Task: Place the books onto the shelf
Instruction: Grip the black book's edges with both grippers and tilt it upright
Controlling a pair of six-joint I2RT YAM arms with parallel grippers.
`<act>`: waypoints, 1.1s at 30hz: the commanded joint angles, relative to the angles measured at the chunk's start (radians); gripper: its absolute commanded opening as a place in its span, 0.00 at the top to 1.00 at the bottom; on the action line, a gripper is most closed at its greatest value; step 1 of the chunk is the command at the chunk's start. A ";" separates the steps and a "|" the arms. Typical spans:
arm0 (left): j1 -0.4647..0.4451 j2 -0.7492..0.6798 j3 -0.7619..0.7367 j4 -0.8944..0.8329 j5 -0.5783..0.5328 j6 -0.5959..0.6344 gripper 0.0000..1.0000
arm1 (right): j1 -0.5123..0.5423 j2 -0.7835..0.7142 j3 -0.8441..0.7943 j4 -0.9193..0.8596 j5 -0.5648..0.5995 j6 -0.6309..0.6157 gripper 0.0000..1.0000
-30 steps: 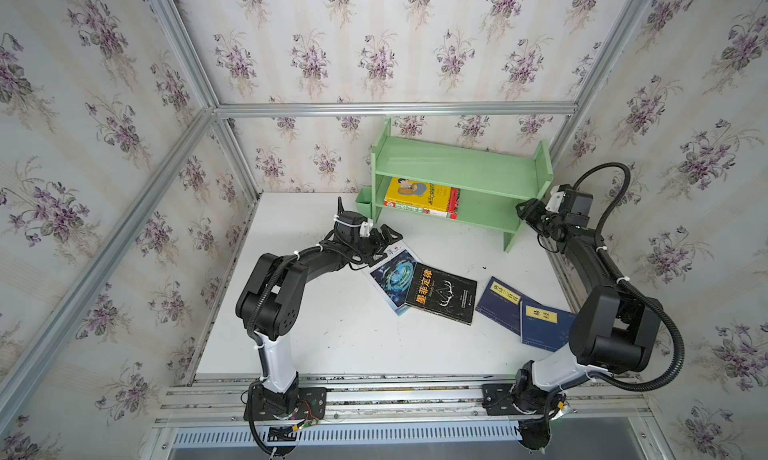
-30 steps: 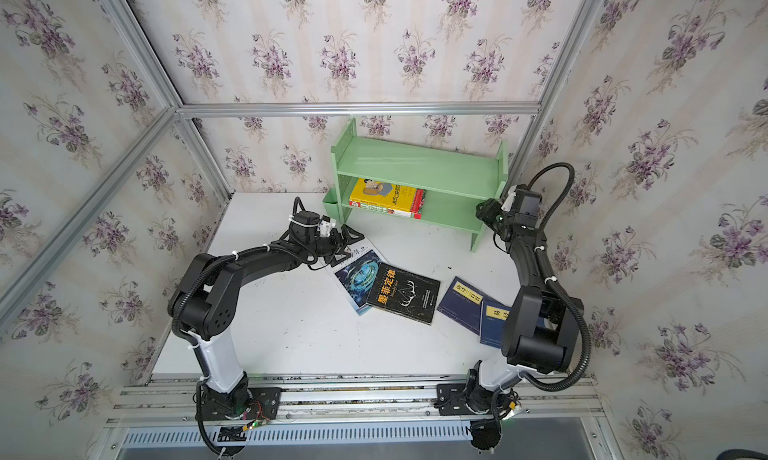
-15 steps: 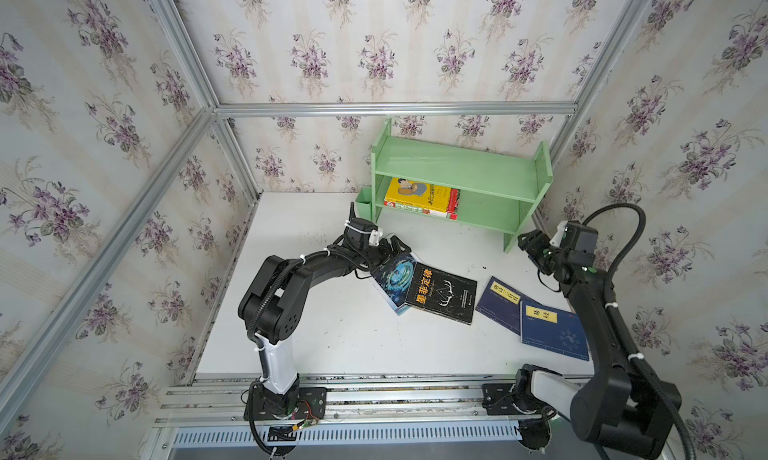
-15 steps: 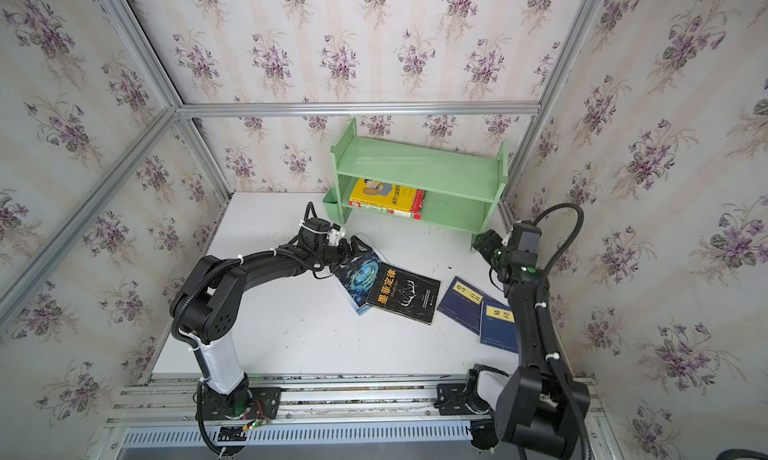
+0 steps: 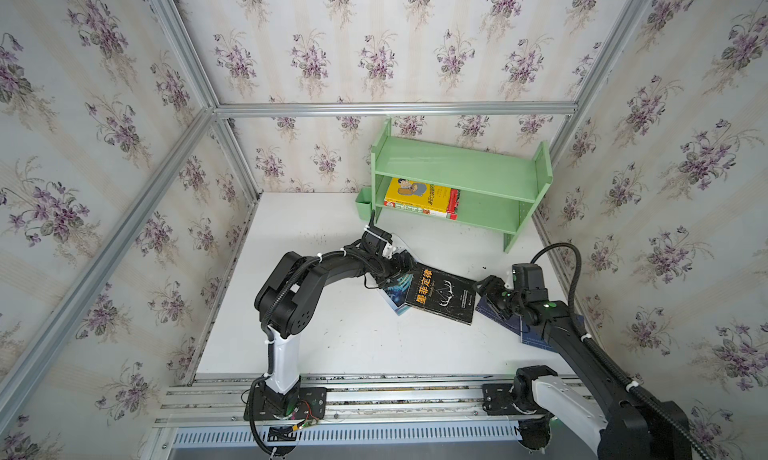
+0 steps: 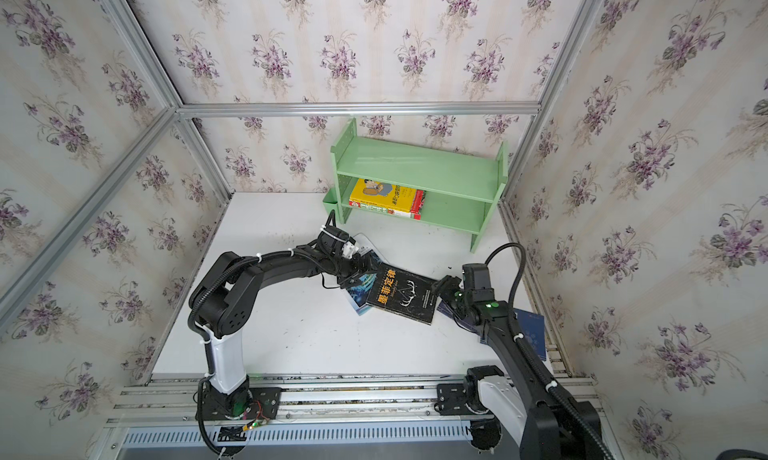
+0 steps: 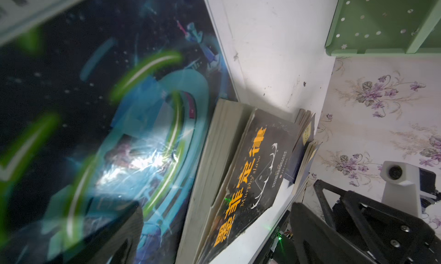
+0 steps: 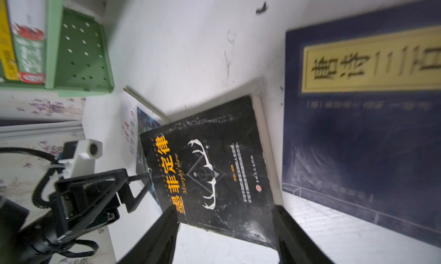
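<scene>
The black book's page edge atop the swirl book faces my left gripper's open fingers, so I will next ease toward the book and close around that edge.
On the lower tier of the pale green shelf (image 5: 457, 173) (image 6: 419, 169), a yellow cartoon book (image 5: 419, 192) lies on a green book with a red band (image 5: 415, 210). Mid-table, the black book with yellow characters (image 5: 442, 296) (image 8: 210, 174) (image 7: 257, 169) rests partly on the white-blue swirl book (image 5: 395, 298) (image 7: 107, 107). My left gripper (image 5: 401, 266) (image 7: 214, 239) is open, low over the swirl book at the black book's left edge. My right gripper (image 5: 486, 287) (image 8: 226, 236) is open over the black book's right edge. Navy books (image 5: 536, 337) (image 8: 358, 131) lie partly under my right arm.
A small green cup (image 5: 363, 202) hangs on the shelf's left end. The shelf's top tier (image 6: 415, 163) holds nothing. Flowered walls with aluminium rails (image 5: 395, 109) close in the white table (image 5: 332, 341) on three sides. The arm bases sit on the front rail.
My right arm has swung down from beside the shelf's right end to the black book's right edge. My left gripper has slid right over the swirl book towards the black book.
</scene>
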 commanded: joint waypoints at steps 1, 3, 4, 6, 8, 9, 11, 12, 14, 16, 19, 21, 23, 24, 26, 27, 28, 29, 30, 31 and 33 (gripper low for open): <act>-0.009 0.016 0.006 -0.093 -0.028 0.046 0.01 | 0.034 0.012 -0.030 0.037 0.051 0.041 0.35; -0.012 0.026 0.013 -0.109 -0.027 0.059 0.01 | 0.034 0.014 -0.052 0.034 0.069 0.038 0.35; -0.014 0.033 0.017 -0.116 -0.027 0.065 0.01 | 0.035 0.017 -0.059 0.036 0.073 0.032 0.35; -0.021 0.048 0.030 -0.124 -0.019 0.077 0.02 | 0.035 0.034 -0.073 0.039 0.082 0.023 0.35; -0.031 0.064 0.041 -0.134 -0.018 0.086 0.02 | 0.038 0.065 -0.091 0.077 0.069 0.014 0.35; -0.036 0.072 0.047 -0.135 -0.011 0.090 0.03 | 0.038 0.087 -0.100 0.105 0.057 0.009 0.35; -0.046 0.084 0.056 -0.140 -0.004 0.099 0.05 | 0.050 0.133 -0.110 0.150 0.030 -0.008 0.35; -0.051 0.087 0.058 -0.142 -0.006 0.101 0.05 | 0.060 0.154 -0.111 0.163 0.028 -0.014 0.35; -0.055 0.091 0.056 -0.142 -0.011 0.101 0.06 | 0.074 0.194 -0.111 0.186 0.016 -0.027 0.36; -0.057 0.092 0.058 -0.142 -0.010 0.105 0.07 | 0.082 0.236 -0.109 0.217 -0.004 -0.029 0.38; -0.057 0.084 0.071 -0.138 0.009 0.136 0.12 | 0.094 0.304 -0.097 0.270 -0.045 -0.034 0.41; -0.058 0.062 0.079 -0.134 0.013 0.162 0.16 | 0.100 0.343 -0.084 0.283 -0.058 -0.034 0.43; -0.057 0.035 0.085 -0.127 0.022 0.184 0.21 | 0.100 0.365 -0.077 0.289 -0.064 -0.032 0.44; -0.057 0.018 0.084 -0.121 0.024 0.192 0.25 | 0.100 0.371 -0.074 0.289 -0.064 -0.034 0.44; -0.057 -0.012 0.081 -0.114 0.020 0.203 0.33 | 0.100 0.372 -0.070 0.290 -0.063 -0.037 0.44; -0.057 -0.024 0.079 -0.113 0.019 0.208 0.38 | 0.100 0.371 -0.068 0.289 -0.062 -0.038 0.44; -0.057 -0.034 0.077 -0.113 0.014 0.210 0.41 | 0.100 0.373 -0.067 0.288 -0.062 -0.038 0.44; -0.056 -0.045 0.073 -0.113 0.011 0.210 0.43 | 0.100 0.372 -0.063 0.289 -0.062 -0.038 0.44; -0.056 -0.057 0.070 -0.112 0.011 0.213 0.44 | 0.100 0.376 -0.061 0.291 -0.061 -0.038 0.44; -0.056 -0.067 0.067 -0.110 0.011 0.212 0.49 | 0.100 0.379 -0.058 0.293 -0.063 -0.040 0.44; -0.056 -0.084 0.056 -0.095 0.017 0.208 0.58 | 0.100 0.385 -0.050 0.302 -0.071 -0.038 0.44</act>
